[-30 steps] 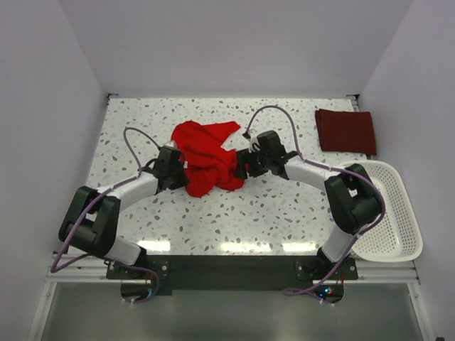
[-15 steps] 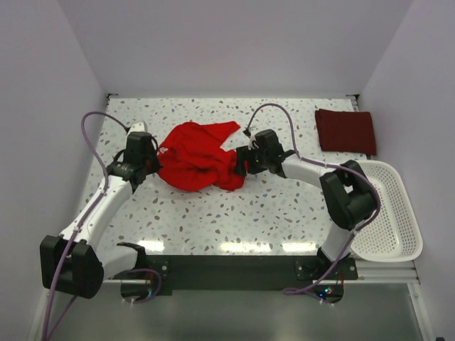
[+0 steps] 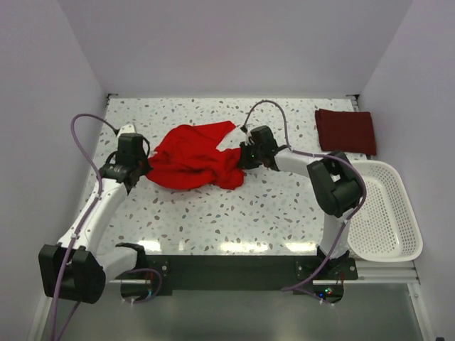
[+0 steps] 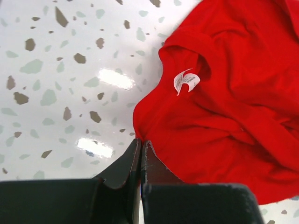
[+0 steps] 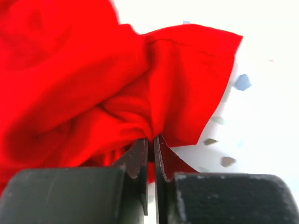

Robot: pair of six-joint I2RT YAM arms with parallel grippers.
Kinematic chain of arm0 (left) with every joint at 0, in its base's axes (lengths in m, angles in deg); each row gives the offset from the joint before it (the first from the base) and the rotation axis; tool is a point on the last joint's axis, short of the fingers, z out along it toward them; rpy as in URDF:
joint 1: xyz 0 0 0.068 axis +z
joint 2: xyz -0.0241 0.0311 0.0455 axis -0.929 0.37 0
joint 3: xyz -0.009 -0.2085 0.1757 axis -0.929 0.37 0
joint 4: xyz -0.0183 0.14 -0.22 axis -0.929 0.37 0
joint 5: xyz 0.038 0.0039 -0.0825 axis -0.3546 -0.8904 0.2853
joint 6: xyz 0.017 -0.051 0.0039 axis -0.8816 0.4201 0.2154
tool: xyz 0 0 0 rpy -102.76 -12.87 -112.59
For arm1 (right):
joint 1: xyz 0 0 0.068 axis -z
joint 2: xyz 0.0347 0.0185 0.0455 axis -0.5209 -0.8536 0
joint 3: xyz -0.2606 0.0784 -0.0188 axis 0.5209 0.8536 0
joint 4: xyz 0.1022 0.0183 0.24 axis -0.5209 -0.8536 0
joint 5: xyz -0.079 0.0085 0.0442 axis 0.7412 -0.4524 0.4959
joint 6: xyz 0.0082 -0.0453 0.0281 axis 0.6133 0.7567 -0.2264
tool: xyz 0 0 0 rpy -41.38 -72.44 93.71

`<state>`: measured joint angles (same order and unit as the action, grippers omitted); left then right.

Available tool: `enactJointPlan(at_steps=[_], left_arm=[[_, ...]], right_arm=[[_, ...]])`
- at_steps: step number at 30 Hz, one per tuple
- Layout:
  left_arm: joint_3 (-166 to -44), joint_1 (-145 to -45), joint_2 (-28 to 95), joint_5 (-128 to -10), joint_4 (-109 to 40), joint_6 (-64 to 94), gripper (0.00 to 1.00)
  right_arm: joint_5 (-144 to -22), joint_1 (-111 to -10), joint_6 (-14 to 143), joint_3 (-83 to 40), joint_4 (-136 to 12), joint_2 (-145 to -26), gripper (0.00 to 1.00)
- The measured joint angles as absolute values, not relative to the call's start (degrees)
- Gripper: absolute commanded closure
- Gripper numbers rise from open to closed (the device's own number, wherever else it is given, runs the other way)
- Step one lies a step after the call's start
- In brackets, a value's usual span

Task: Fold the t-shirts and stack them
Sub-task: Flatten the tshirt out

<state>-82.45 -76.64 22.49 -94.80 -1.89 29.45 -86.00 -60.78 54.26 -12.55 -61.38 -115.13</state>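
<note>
Bare tabletop lies just outward of the left gripper's fingers, so the robot should lift that gripper to spread the crumpled shirt, then let go of the shirt's hem while still high above the table.
The bright red t-shirt (image 3: 190, 156) lies crumpled on the speckled table (image 3: 234, 213), stretched between both arms. My left gripper (image 3: 142, 170) is shut on its left edge; in the left wrist view the jaws (image 4: 140, 142) pinch the hem near a side seam, whose white care label (image 4: 186, 80) shows. At the shirt's right end my right gripper (image 3: 242, 158) is shut on a bunched fold of red cloth (image 5: 154, 93), and the jaws (image 5: 151, 140) stand nearly together. The dark maroon t-shirt (image 3: 345, 131) lies folded at the back right corner.
A white slatted basket (image 3: 387, 213) stands at the table's right edge, beside the right arm's base. Walls close in the table at the back and both sides. Cables loop above each arm.
The left arm has pulled the shirt's left edge outward to the left, spreading the cloth. The right gripper has closed on the shirt's right end.
</note>
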Motion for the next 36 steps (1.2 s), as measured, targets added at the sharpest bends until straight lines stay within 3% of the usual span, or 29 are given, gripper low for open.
enactJointPlan(at_steps=[6, 14, 20, 29, 36], left_arm=[[-87.61, -73.24, 22.23, -98.25, 1.50, 29.38, 1.00], [-99.47, -71.62, 19.98, -105.75, 5.57, 27.63, 0.98], [-110.51, -71.60, 17.42, -109.07, 8.95, 25.01, 0.95], [-122.03, -71.62, 11.67, -105.02, 9.96, 23.50, 0.90], [-116.06, -71.60, 16.15, -102.71, 7.51, 23.13, 0.89]], right_arm=[[-81.91, -56.50, 56.34, -15.31, -71.10, -109.67, 1.00], [-69.76, -51.05, 65.93, -36.81, -91.32, -95.53, 1.00], [-60.67, -51.71, 71.26, -43.50, -99.93, -86.43, 1.00], [-55.73, -51.89, 76.75, -50.60, -103.80, -80.80, 1.00], [-53.04, -51.62, 79.77, -50.21, -101.92, -85.12, 1.00]])
